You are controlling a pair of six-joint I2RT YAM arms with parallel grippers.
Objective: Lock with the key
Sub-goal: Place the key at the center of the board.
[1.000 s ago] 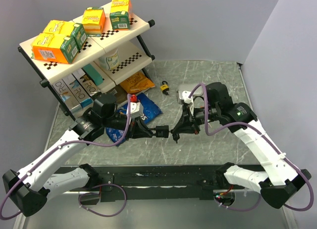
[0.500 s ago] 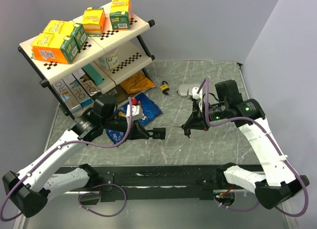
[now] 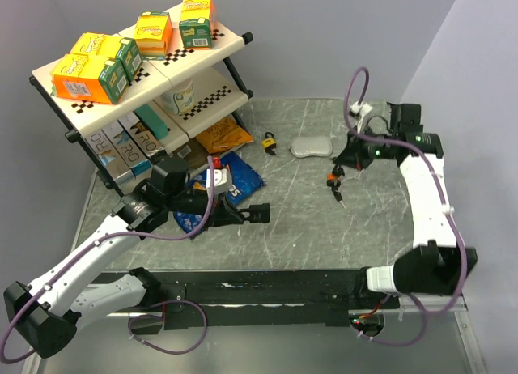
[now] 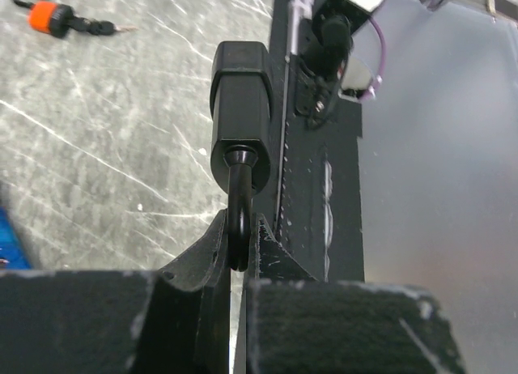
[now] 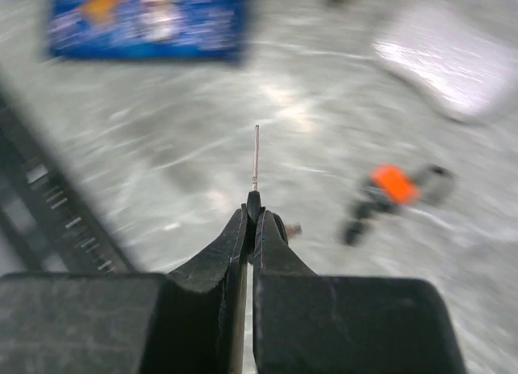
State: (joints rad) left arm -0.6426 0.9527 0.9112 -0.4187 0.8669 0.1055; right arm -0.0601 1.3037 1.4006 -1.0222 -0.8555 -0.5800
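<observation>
The bare tabletop is below the robot's right gripper and to its right in the top view, so the robot next lowers the key there, clear of the orange piece, and releases it.
My left gripper (image 3: 245, 214) (image 4: 240, 232) is shut on the shackle of the black padlock (image 3: 261, 213) (image 4: 240, 107) and holds its body out over the table toward the right. My right gripper (image 3: 340, 172) (image 5: 254, 208) is shut on the key (image 5: 256, 151): its black head is pinched between the fingertips and its thin metal blade points forward. It is far to the right of the padlock, at the table's back right. The right wrist view is blurred.
A small orange piece with a black loop and dark keys (image 3: 330, 180) (image 4: 47, 18) (image 5: 396, 184) lies by my right gripper. A yellow-orange padlock (image 3: 269, 139), grey pouch (image 3: 312, 147) and blue bag (image 3: 239, 176) lie mid-table. A shelf rack (image 3: 146, 74) stands back left.
My right gripper has pulled away from the black padlock, moving right and toward the back with the key still pinched. My left gripper has barely moved.
</observation>
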